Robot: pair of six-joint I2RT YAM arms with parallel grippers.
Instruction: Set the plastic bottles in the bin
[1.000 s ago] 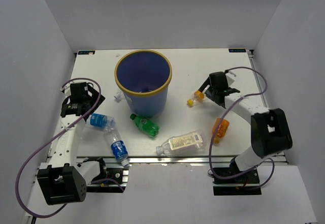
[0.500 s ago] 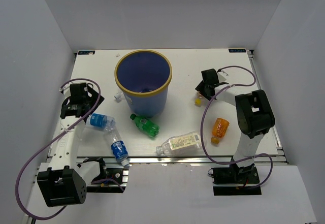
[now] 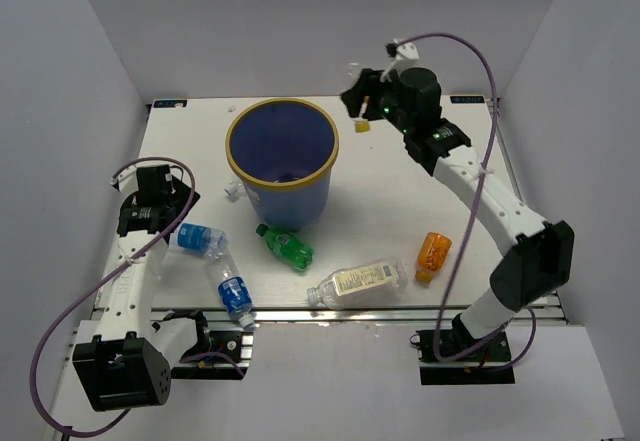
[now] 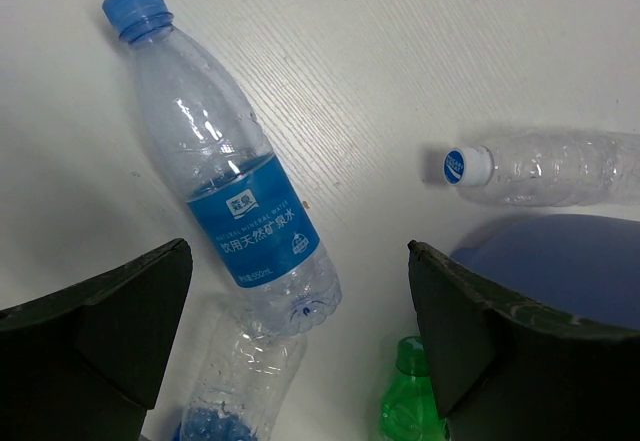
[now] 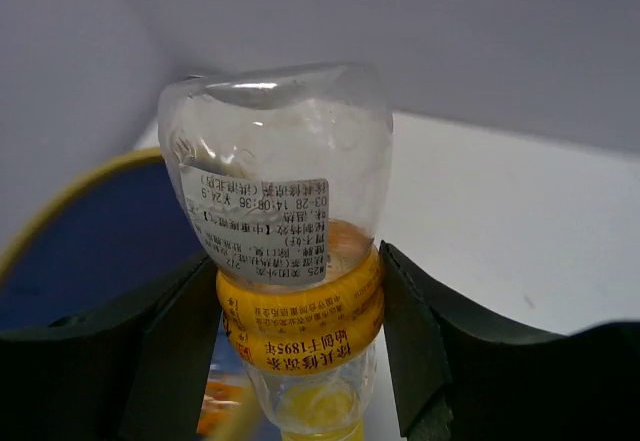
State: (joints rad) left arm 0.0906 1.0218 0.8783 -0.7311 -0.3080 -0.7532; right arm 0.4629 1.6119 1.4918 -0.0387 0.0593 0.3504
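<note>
The left gripper lowers and turns in line with the blue-labelled bottle next. Its fingers straddle its clear body above the label [image 4: 217, 149], because the bottle lies slantwise below them.
My right gripper [image 3: 359, 107] is raised beside the upper right rim of the blue bin [image 3: 290, 206] and is shut on a small clear bottle with a yellow label [image 5: 285, 161], cap hanging down [image 3: 362, 127]. The right wrist view shows the fingers [image 5: 430, 331] pressed on the yellow band and the bin [image 5: 80, 251] at the left. My left gripper [image 4: 300, 351] stands open above a clear blue-labelled bottle [image 4: 230, 191] lying left of the bin. A second blue-labelled bottle [image 3: 233, 291], a green one [image 3: 287, 247], a larger clear one [image 3: 355, 281] and an orange one [image 3: 433, 253] lie on the table.
A small clear bottle with a white-and-blue cap [image 4: 550, 166] lies against the bin's left side [image 3: 232, 189]. The green bottle's cap [image 4: 415, 361] shows near my left gripper's right finger. Grey walls close in the table on three sides.
My right gripper closed on the yellow-labelled bottle on the table right of the bin and lifted it up and back to beside the bin's rim. The left arm hardly moved.
</note>
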